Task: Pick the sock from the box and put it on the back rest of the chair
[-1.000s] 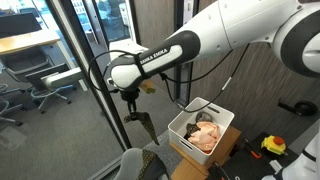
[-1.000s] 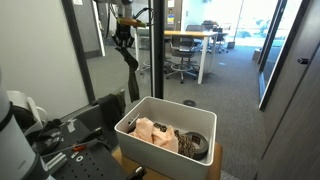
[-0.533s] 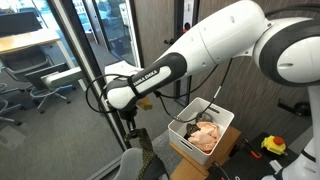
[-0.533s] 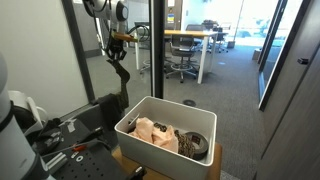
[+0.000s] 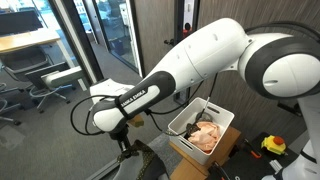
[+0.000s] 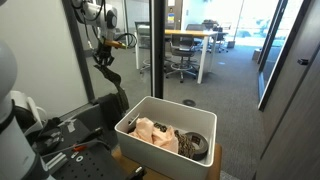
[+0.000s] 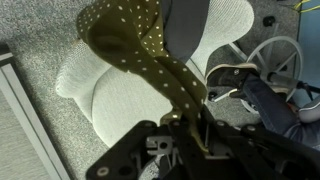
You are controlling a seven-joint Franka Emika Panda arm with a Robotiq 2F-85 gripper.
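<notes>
The dark olive sock's length crosses the back rest, so the robot's gripper should next lower along the seat side of the back rest below it and release the sock.
My gripper is shut on a dark olive sock with pale dots. The sock hangs from the jaws over the chair's rounded light-grey back rest. In an exterior view the gripper holds the sock dangling left of the white box. In an exterior view the gripper is low at the frame's bottom edge, with the sock over the chair. The white box still holds pinkish and dark cloth items.
The white box sits on a brown wooden stand. Glass walls and door frames stand behind. Office chairs and a desk show through the glass. Tools lie on a black surface beside the box.
The arm has swung away from the box and lowered; the gripper with the sock moved down toward the chair's back rest. The sock stays held.
</notes>
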